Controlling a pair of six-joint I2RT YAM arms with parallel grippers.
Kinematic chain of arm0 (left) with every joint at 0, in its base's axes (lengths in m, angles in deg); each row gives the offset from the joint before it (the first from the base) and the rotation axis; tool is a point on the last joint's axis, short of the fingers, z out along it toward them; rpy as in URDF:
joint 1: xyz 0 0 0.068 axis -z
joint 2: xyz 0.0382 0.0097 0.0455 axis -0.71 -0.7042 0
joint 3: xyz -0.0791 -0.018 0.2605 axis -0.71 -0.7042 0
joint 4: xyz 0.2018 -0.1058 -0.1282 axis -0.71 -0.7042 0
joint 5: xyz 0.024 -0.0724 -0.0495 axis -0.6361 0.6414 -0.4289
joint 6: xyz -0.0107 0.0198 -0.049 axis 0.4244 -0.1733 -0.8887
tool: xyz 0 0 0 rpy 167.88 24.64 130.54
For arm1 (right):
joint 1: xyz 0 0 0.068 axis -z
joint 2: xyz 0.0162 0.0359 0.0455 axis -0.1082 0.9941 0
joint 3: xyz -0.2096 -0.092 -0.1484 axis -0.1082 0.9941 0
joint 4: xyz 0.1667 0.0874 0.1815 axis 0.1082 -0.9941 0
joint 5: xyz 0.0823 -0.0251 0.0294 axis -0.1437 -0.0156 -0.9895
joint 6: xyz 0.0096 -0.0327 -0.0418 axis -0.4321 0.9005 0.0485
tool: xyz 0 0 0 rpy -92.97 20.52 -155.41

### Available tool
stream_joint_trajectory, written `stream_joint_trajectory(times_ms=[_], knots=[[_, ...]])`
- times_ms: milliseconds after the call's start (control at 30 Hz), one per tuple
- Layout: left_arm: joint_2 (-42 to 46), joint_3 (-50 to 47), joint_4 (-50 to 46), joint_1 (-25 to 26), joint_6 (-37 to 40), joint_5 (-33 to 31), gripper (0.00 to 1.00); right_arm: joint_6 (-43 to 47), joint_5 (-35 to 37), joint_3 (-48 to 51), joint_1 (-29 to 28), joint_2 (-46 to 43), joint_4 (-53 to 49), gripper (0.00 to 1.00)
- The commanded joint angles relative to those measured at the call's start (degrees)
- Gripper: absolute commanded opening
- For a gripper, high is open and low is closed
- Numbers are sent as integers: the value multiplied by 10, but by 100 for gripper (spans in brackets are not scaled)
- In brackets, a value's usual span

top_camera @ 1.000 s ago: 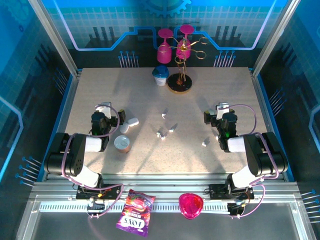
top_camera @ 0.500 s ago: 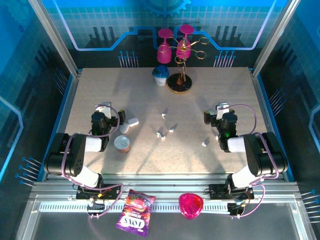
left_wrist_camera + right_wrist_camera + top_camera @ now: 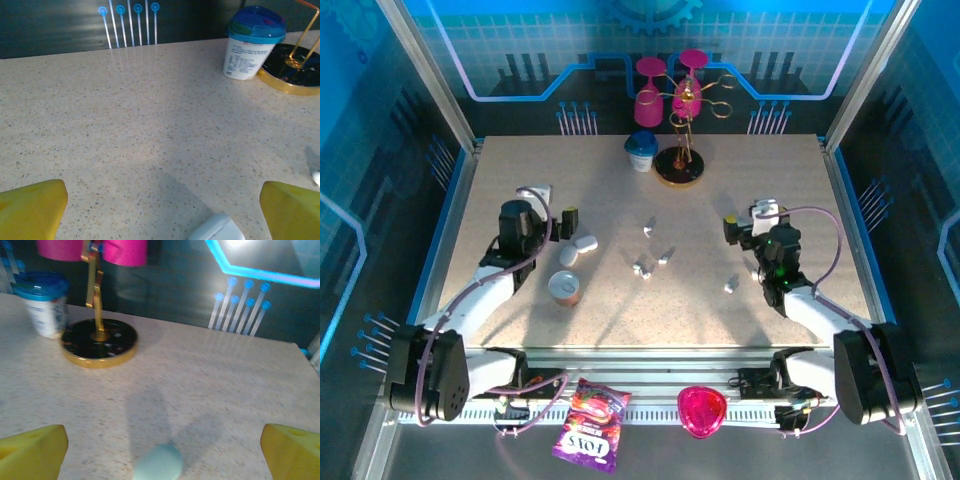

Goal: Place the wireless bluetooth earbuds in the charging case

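Observation:
I should next move my left gripper back and down and tilt its fingers toward the tabletop, so they are astride the case nearer the metal can (image 3: 568, 256), because they now hang beyond that case.
Small white earbuds lie mid-table: four (image 3: 641, 268), and one further right (image 3: 730, 286). Two white rounded cases (image 3: 586, 242) (image 3: 568, 256) lie side by side right of my left gripper (image 3: 556, 206), which stands open over bare table. In the left wrist view a case corner (image 3: 216, 230) shows between the yellow fingertips (image 3: 30, 210), and an earbud tip (image 3: 316, 176) sits at the right edge. My right gripper (image 3: 748, 216) is open too. A pale rounded case-like thing (image 3: 157, 463) lies on the table between its fingers, untouched.
A metal can (image 3: 565, 287) stands near the two cases. At the back are a blue-lidded cup (image 3: 641, 152) and a gold stand (image 3: 680, 166) holding pink glasses. A snack bag (image 3: 588, 425) and a pink item (image 3: 702, 410) lie on the front rail.
Both arms have stretched away from their bases. The left gripper moved up the table and slightly right, the right gripper forward and slightly left. Both stayed open.

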Motion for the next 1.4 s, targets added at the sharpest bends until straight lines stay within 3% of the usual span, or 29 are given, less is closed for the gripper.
stream_joint_trajectory(times_ms=[0,233,467,733,867,1367], knots=[[-9,62,-209,15,41,36,99,31,-39,-32,-48,-28,-101,100],[-106,166,-391,58,74,13,99,34,-105,-84,-178,-26,-165,100],[-182,200,-469,58,40,3,99,17,-110,-112,-251,11,-163,100],[-234,201,-484,56,33,-18,85,16,-108,-129,-264,32,-167,100],[-256,205,-468,56,27,-17,73,12,-108,-132,-267,34,-171,100],[-311,210,-433,56,21,-25,53,-6,-108,-133,-276,47,-168,100]])
